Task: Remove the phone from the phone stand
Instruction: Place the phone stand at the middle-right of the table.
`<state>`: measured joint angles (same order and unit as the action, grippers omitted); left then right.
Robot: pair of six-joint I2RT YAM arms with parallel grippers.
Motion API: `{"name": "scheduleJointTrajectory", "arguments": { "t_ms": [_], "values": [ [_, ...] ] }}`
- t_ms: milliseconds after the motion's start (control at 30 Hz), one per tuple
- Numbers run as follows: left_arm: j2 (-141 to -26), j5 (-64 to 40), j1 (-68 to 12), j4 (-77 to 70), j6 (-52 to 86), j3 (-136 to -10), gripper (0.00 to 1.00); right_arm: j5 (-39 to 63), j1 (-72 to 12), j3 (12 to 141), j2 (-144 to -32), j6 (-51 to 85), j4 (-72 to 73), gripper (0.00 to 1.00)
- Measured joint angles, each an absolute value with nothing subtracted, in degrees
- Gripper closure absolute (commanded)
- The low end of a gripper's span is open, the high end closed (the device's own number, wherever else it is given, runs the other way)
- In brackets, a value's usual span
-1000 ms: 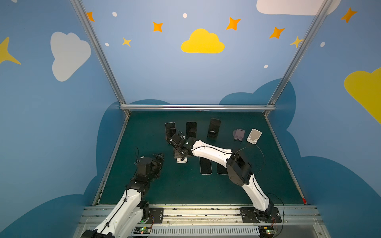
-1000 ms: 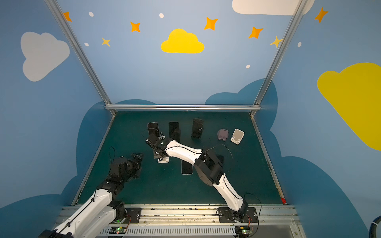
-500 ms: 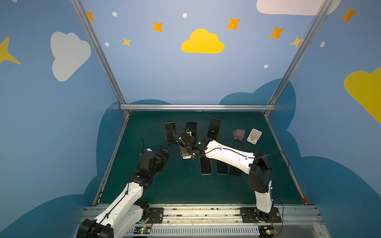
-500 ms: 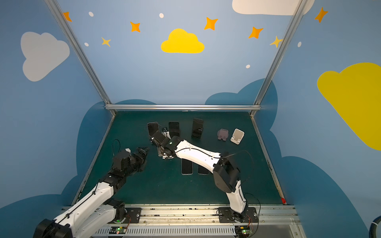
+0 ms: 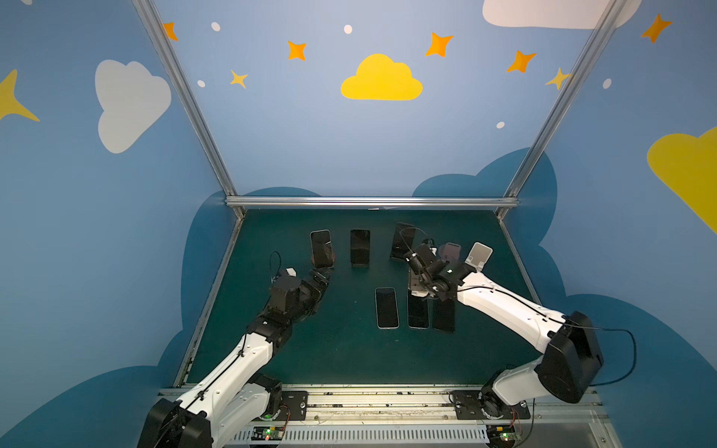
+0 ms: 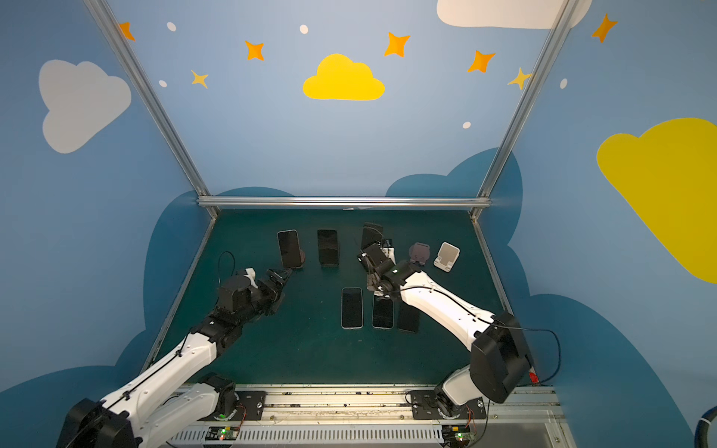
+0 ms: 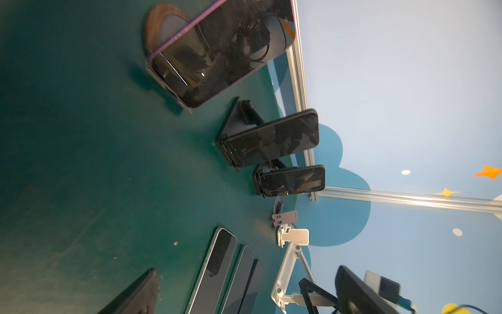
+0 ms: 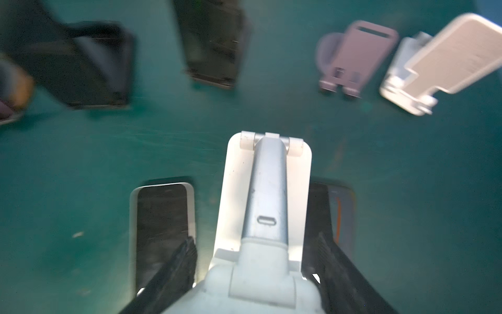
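I will next move my right gripper past the purple stand and down to release its white stand. I should do this because bare mat beside the other white stand lies to the right of my right gripper, toward the side bar.
Three dark phones lean upright on stands in the back row: a purple-edged phone (image 5: 321, 248) on a round brown stand (image 7: 160, 24), a middle phone (image 5: 360, 247) and a right phone (image 5: 402, 240). My left gripper (image 5: 322, 277) is open, just in front of the purple-edged phone (image 7: 222, 51) and apart from it. My right gripper (image 8: 258, 271) is shut on an empty white folding stand (image 8: 263, 204). It holds the stand above the flat phones, in front of the right phone.
Three phones lie flat side by side mid-table (image 5: 387, 308), (image 5: 418, 310), (image 5: 443, 316). An empty purple stand (image 5: 450, 252) and an empty white stand (image 5: 479, 256) sit at the back right. Aluminium rails edge the green mat (image 5: 329, 349).
My right arm has swung to the right, carrying the white stand from near the left phones to above the flat phones. My left arm has reached forward toward the purple-edged phone.
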<state>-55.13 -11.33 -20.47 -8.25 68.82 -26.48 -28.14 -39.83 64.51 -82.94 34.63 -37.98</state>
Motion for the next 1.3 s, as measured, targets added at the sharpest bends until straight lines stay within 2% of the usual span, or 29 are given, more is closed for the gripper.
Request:
{"name": "scheduleJointTrajectory", "arguments": {
  "t_ms": [267, 367, 600, 833, 967, 1167, 1300],
  "values": [
    [-56.66, -12.6, -23.0, -8.38, 67.72, -29.06, 0.0, -25.3, -17.65, 56.18, -75.72, 32.71, -31.79, 0.38],
    [-56.64, -12.58, -23.22, -8.25, 67.64, -29.43, 0.0, -24.88, -11.97, 53.67, -75.57, 31.16, -26.68, 0.38],
    [-55.79, -12.01, -23.29, -7.07, 66.48, -30.28, 0.0, -22.33, -4.86, 54.13, -79.64, 25.74, -20.58, 0.37],
    [-56.62, -11.05, -23.27, -6.2, 66.87, -31.11, 0.0, -19.38, 7.2, 56.95, -87.35, 23.29, -16.34, 0.35],
    [-57.71, -11.05, -23.27, -4.64, 66.59, -34.41, 0.0, -15.7, 9.43, 61.04, -93.34, 21.41, -15.99, 0.35],
    [-58.5, -11.09, -23.07, -3.22, 65.95, -37.82, 0.0, -9.52, 11.14, 73.84, -104.92, 19.84, -23.42, 0.35],
    [-58.48, -10.96, -22.26, -2.7, 65.23, -38.3, 0.0, -6.59, 13.72, 78.17, -108.01, 19.9, -28.4, 0.36]
  ]
}}
